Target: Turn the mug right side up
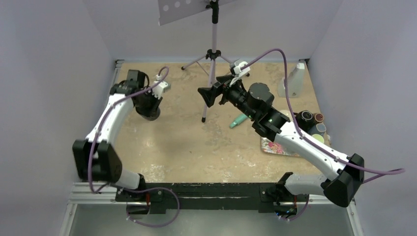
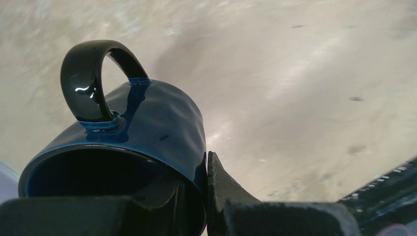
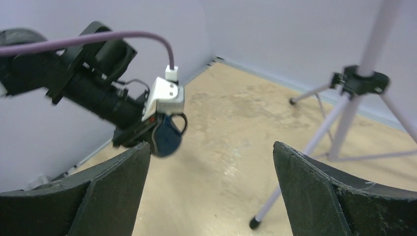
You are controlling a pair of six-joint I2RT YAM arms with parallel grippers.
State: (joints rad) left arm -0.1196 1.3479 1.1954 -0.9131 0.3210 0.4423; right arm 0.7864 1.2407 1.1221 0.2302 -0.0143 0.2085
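The mug (image 2: 147,123) is hanging above bare table. My left gripper will lower it outward and slightly to the left in the top view next.
The dark blue mug (image 2: 147,123) with a black handle is held in my left gripper (image 2: 201,191), one finger inside its mouth and one finger (image 2: 221,187) outside, pinching the wall. It hangs above the table at the far left, shown in the top view (image 1: 149,112) and in the right wrist view (image 3: 167,137), tilted with its mouth toward the gripper. My right gripper (image 1: 209,96) is open and empty, raised over the table's middle back, facing the left arm; its fingers (image 3: 118,177) frame the right wrist view.
A white tripod stand (image 1: 212,54) stands at the back middle, one leg (image 3: 314,142) close to my right gripper. A teal object (image 1: 239,120), a patterned plate (image 1: 278,146), cups and mugs (image 1: 312,120) lie at the right. A white bottle (image 1: 293,79) stands back right.
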